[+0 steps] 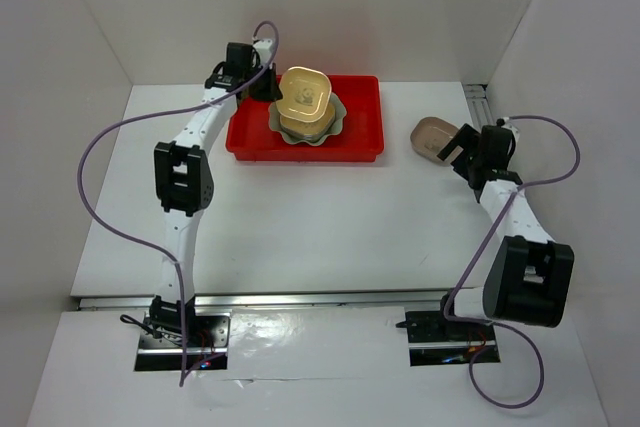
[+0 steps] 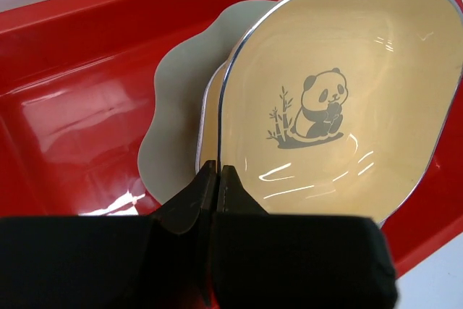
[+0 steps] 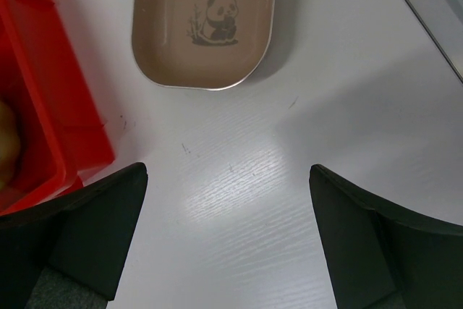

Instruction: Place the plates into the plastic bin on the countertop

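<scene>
My open right gripper lowers onto the brown panda plate's rim (image 1: 455, 131) (image 3: 273, 21) facing the metal bar next, since bare counter beside that rim leaves room for a finger.
The red plastic bin (image 1: 360, 137) stands at the back of the white countertop (image 1: 330, 217). Inside it lies a pale green scalloped plate (image 1: 337, 122) with small yellow plates stacked on it. My left gripper (image 2: 217, 173) is shut on the near rim of the top yellow panda plate (image 2: 340, 99), which sits just over another yellow plate (image 2: 210, 117) and the scalloped plate (image 2: 177, 99). From above, the left gripper (image 1: 268, 87) sits at the bin's back left. A brown panda plate (image 3: 206, 23) lies on the counter right of the bin (image 3: 43, 99). My right gripper (image 3: 228, 171) hangs open just short of the brown plate (image 1: 430, 135).
A metal rail (image 1: 478, 102) runs along the right wall near the brown plate and also crosses the top right corner of the right wrist view as the rail (image 3: 434, 5). White walls enclose the counter on three sides. Purple cables loop off both arms.
</scene>
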`<state>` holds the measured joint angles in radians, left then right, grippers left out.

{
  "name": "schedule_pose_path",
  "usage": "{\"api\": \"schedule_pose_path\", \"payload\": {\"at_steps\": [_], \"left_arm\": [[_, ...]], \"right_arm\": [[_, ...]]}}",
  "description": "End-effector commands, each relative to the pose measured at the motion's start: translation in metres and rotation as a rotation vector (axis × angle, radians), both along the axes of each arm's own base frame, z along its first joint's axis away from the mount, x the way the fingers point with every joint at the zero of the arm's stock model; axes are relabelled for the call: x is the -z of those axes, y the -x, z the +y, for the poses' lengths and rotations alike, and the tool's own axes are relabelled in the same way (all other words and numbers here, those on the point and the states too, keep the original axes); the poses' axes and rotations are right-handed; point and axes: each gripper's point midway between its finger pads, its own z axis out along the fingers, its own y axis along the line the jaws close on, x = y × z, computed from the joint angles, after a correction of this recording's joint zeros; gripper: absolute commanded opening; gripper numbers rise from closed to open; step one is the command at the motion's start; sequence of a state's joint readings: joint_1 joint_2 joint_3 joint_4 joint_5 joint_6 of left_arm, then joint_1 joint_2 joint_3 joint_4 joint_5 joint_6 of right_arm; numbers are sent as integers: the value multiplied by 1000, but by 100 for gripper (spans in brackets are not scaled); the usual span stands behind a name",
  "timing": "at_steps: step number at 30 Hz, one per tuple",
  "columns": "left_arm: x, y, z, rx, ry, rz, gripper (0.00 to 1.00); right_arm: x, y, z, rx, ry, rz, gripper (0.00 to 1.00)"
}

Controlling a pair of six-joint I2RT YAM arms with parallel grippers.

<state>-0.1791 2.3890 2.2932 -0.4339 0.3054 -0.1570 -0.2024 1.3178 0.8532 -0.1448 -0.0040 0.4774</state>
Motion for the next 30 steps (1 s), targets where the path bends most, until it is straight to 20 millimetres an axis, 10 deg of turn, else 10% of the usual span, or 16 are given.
{"api": "schedule_pose_path", "payload": {"at_steps": [1, 8, 10, 13, 15, 24, 30], "left_arm": [[-18, -18, -11, 70, 39, -110, 0], [-3, -24, -1, 41, 24, -92, 29], [-7, -25, 2, 34, 47, -91, 44], [-16, -27, 9, 7, 56, -92, 92], [-30, -25, 8, 2, 67, -110, 100], [-187, 25, 10, -18, 194, -326, 100], [-228, 66, 20, -57, 218, -362, 100]], "right_arm": [[-12, -22, -7, 11, 21, -51, 100], [1, -46, -23, 76, 42, -50, 100], [2, -56, -32, 97, 49, -44, 100], [5, -70, -40, 112, 71, -38, 100], [2, -79, -43, 121, 78, -44, 100], [48, -111, -64, 180, 109, 44, 95], [84, -137, -67, 160, 162, 128, 55]]}}
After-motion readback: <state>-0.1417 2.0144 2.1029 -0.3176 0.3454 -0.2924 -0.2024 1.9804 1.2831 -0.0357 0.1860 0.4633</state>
